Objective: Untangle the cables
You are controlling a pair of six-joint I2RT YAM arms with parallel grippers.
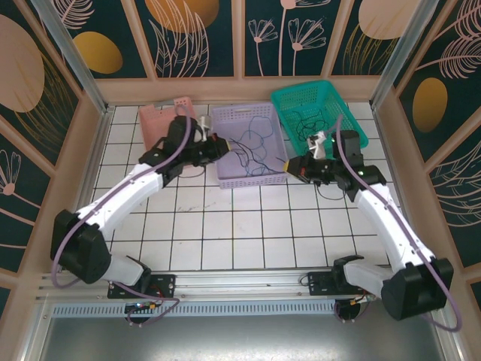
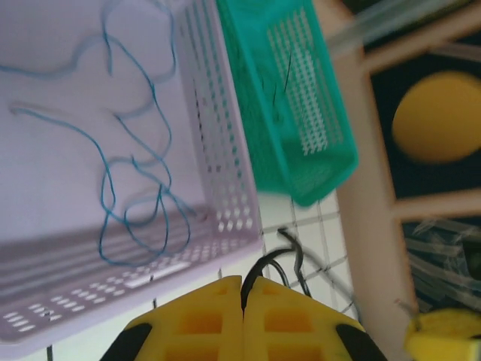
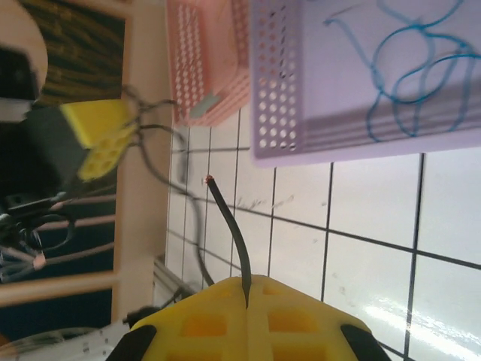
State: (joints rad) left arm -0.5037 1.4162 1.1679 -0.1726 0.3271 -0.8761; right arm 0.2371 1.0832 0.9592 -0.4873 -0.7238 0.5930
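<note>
The black cable end goes over the green basket next as my right gripper rises outward and releases it. The basket stands outward of the gripper and holds similar dark wires.
A thin black cable (image 2: 289, 256) runs between both grippers, above the purple basket (image 1: 248, 177). My left gripper (image 2: 244, 282) is shut on a looped part of it, at the basket's left side (image 1: 224, 145). My right gripper (image 3: 246, 284) is shut on the black cable (image 3: 229, 226) close to its bare copper tip, at the basket's right front corner (image 1: 288, 167). Loose blue cables (image 2: 135, 195) lie squiggled on the purple basket's floor (image 1: 252, 143). In the right wrist view the left gripper's yellow fingers (image 3: 101, 143) show with dark loops beside them.
A green basket (image 1: 352, 124) with dark wires in it stands behind and right of the purple one. A pink basket (image 1: 158, 120) sits at the back left. Wooden walls (image 1: 98, 150) ring the tiled table (image 1: 240, 233).
</note>
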